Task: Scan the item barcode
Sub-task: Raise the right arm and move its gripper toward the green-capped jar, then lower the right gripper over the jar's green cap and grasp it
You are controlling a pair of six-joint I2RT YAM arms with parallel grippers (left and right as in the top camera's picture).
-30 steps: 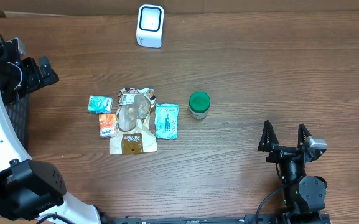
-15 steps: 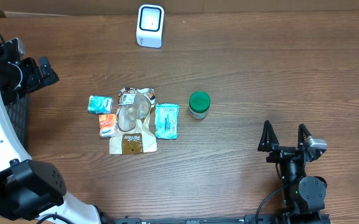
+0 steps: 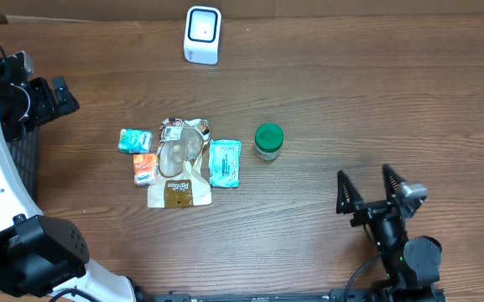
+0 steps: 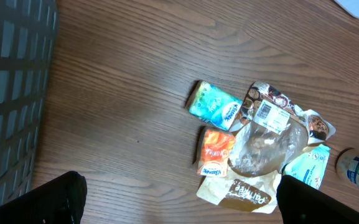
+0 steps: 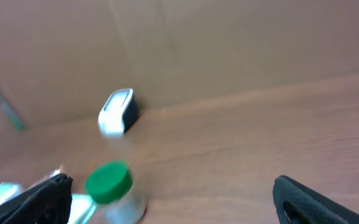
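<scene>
My right gripper tilts down next as it swings over the jar's green lid [image 3: 268, 136] [image 5: 109, 182], which stands outward and to the left of it in the overhead view. Then it lowers and closes.
The white barcode scanner [image 3: 202, 34] stands at the table's far edge and shows blurred in the right wrist view [image 5: 117, 112]. Mid-table lie the items: a green-lidded jar [image 3: 268, 141], a teal wipes packet [image 3: 224, 163], a clear and brown bag [image 3: 179, 164], an orange packet [image 3: 145, 169] and a small teal packet [image 3: 134, 140]. My right gripper [image 3: 363, 176] stands open at the front right, apart from the jar [image 5: 109, 186], holding nothing. At the far left, raised above the table, my left gripper [image 3: 65, 95] is open and empty, looking down on the pile [image 4: 266, 143].
A dark mesh basket [image 4: 11, 93] sits at the table's left edge, below the left arm. A brown cardboard wall [image 5: 229, 43] runs behind the scanner.
My right gripper has shifted left and swung toward the jar; its wrist view is motion-blurred. The left arm and the items have not moved.
</scene>
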